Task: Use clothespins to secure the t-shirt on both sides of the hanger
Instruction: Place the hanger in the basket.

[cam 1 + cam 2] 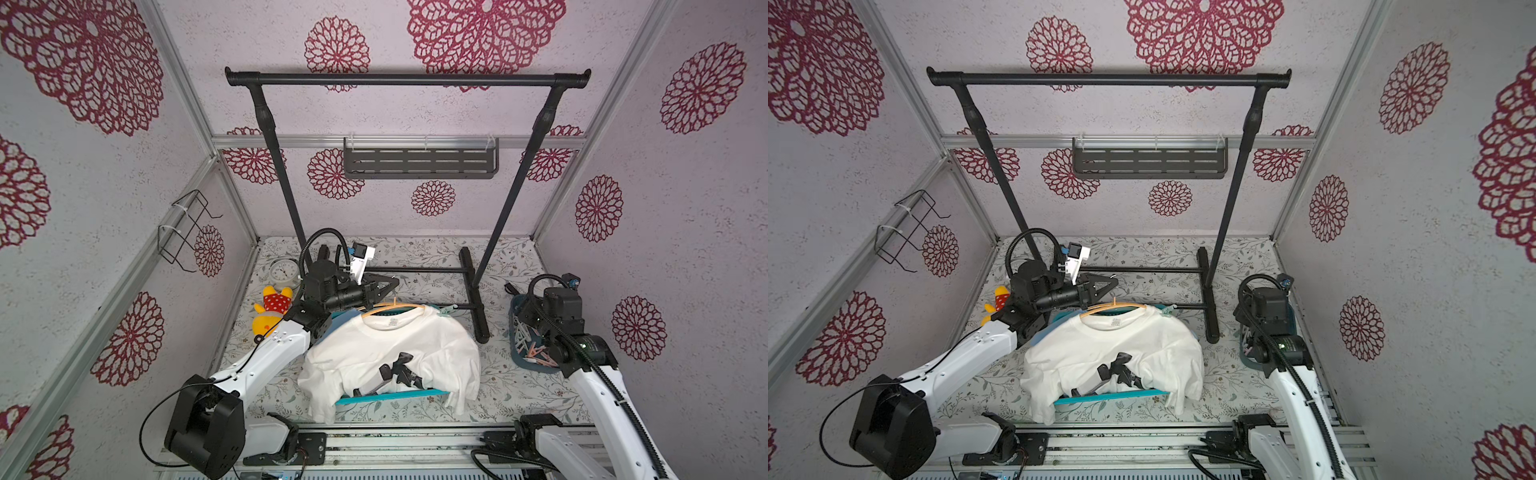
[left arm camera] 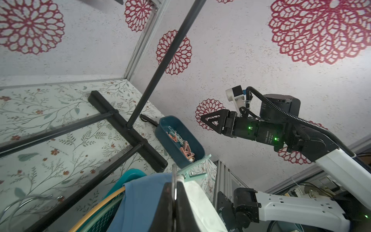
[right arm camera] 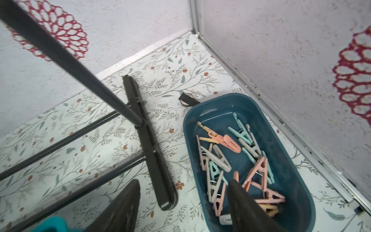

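Note:
The teal basket (image 2: 132,175) is below my gripper, under the shirt. I therefore need to move my left gripper down toward it next and let go of the hanger's thin metal hook (image 2: 174,180).
A white t-shirt (image 1: 395,353) with a black print hangs on a tan hanger (image 1: 390,309) and lies over a teal basket. A mint clothespin (image 1: 446,311) is clipped at the shirt's right shoulder, also seen as the mint clothespin (image 2: 192,170) in the left wrist view. My left gripper (image 1: 388,286) is shut on the hanger's thin metal hook (image 2: 174,180). My right gripper (image 3: 180,200) stands open and holds nothing. One of its fingers is over the floor, the other finger (image 3: 241,200) over the dark blue tub (image 3: 291,180) of several loose clothespins (image 3: 236,160).
The black garment rack's foot (image 1: 473,291) lies between the shirt and the tub (image 1: 517,357). The teal basket (image 1: 390,395) sits under the shirt. An alarm clock (image 1: 284,270) and a yellow plush toy (image 1: 274,309) stand at the back left. The walls close in on both sides.

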Robot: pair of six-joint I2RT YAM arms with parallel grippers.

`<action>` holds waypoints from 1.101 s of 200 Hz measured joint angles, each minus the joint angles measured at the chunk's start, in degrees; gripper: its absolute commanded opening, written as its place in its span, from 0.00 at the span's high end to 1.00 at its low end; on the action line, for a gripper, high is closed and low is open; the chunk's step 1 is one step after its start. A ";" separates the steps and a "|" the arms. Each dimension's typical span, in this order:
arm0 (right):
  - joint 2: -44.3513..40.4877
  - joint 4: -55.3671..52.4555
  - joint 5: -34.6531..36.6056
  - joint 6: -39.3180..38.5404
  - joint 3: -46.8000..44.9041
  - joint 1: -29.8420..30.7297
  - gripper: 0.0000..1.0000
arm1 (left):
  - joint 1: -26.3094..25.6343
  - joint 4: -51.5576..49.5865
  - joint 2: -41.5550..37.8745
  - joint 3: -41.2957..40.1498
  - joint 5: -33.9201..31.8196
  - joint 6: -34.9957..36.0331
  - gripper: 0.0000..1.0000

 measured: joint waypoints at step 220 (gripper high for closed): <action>37.57 17.86 10.93 -3.87 -1.44 -10.21 0.56 | 0.35 -26.58 4.22 9.99 -20.83 -0.61 0.49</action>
